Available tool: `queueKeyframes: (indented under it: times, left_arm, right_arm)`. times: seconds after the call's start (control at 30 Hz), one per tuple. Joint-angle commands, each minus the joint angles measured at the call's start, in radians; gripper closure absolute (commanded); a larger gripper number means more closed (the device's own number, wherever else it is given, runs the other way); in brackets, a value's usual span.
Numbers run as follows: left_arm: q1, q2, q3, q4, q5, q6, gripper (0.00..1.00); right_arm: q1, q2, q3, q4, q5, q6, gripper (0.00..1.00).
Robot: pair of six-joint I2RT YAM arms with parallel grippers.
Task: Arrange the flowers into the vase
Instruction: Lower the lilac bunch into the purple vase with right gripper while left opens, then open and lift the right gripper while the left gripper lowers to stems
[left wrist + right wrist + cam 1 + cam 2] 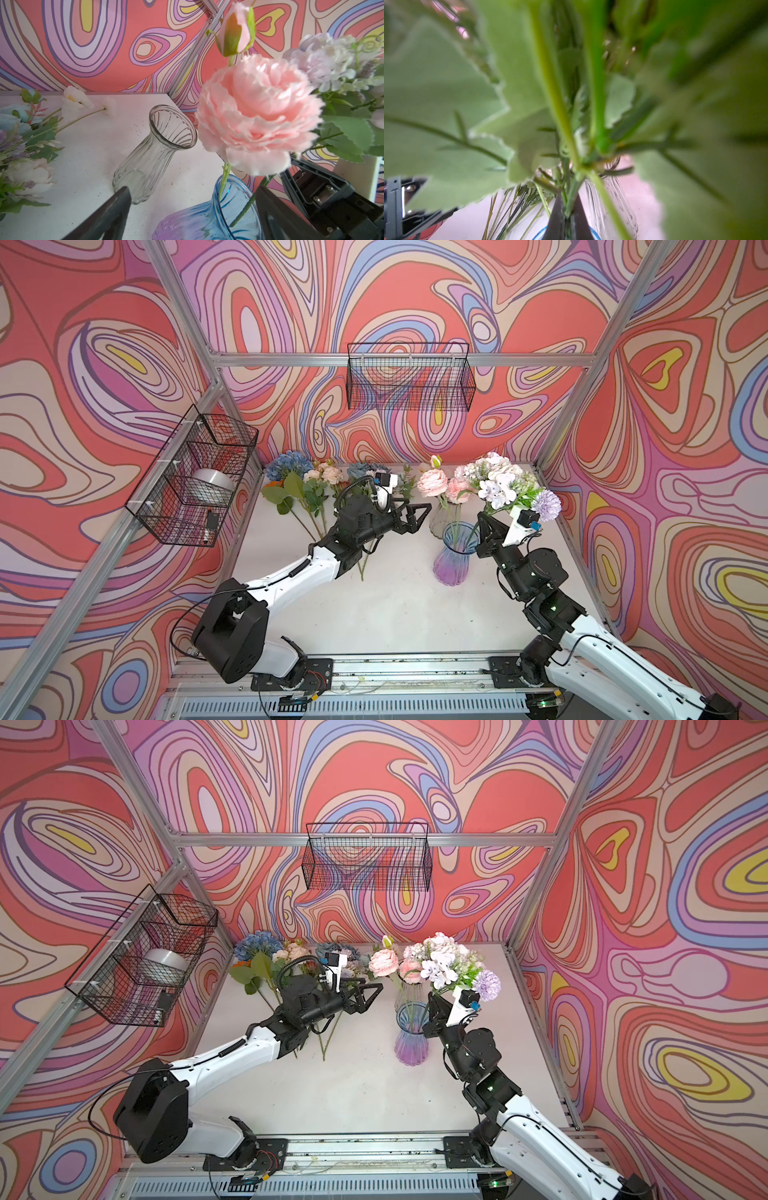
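The blue vase's opening is just below, toward the pink rose. My right gripper should move that way next, lower the lilac-and-white flower's stem inside and then release it.
A blue-to-purple glass vase stands mid-table. A pink rose with a bud rises from it, its stem inside the rim. My right gripper is shut on the green stem of a lilac-and-white flower bunch, just above the vase mouth; leaves fill the right wrist view. My left gripper hangs open and empty left of the vase. More flowers lie at the back left.
A clear ribbed glass vase stands just behind the blue one. One wire basket hangs on the back wall. Another wire basket on the left wall holds a silver roll. Metal frame posts border the white table.
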Motion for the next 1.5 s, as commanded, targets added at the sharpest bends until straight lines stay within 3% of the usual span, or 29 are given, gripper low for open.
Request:
queueKeyframes:
  times: [0.0,0.33,0.47,0.63,0.8,1.1,1.47]
  left_arm:
    - [-0.003,-0.031,-0.015,0.003,0.002,0.014,0.04]
    - [-0.002,-0.048,-0.031,0.004,-0.011,0.023,0.03]
    - [-0.003,-0.051,-0.039,0.010,-0.013,0.025,0.03]
    - [-0.002,-0.053,-0.048,0.014,-0.018,0.024,0.03]
    - [-0.003,-0.062,-0.058,0.009,-0.042,0.019,0.03]
    - [0.010,-0.103,-0.060,-0.122,-0.204,0.002,0.01]
    - [0.158,-0.236,-0.151,-0.273,-0.249,-0.091,0.01]
  right_arm:
    - [0.003,0.032,0.003,0.033,0.015,0.037,1.00]
    - [0.003,0.101,-0.025,0.064,-0.048,0.087,0.99]
    - [0.003,0.095,-0.034,0.031,-0.060,0.097,0.85]
    - [0.003,0.058,-0.031,-0.038,-0.068,0.102,0.58]
    - [0.003,0.010,-0.006,-0.159,-0.073,0.125,0.41]
    - [0.003,0.002,0.120,-0.491,-0.147,0.166,0.34]
    - [0.003,0.056,0.311,-0.865,-0.254,0.200,0.24]
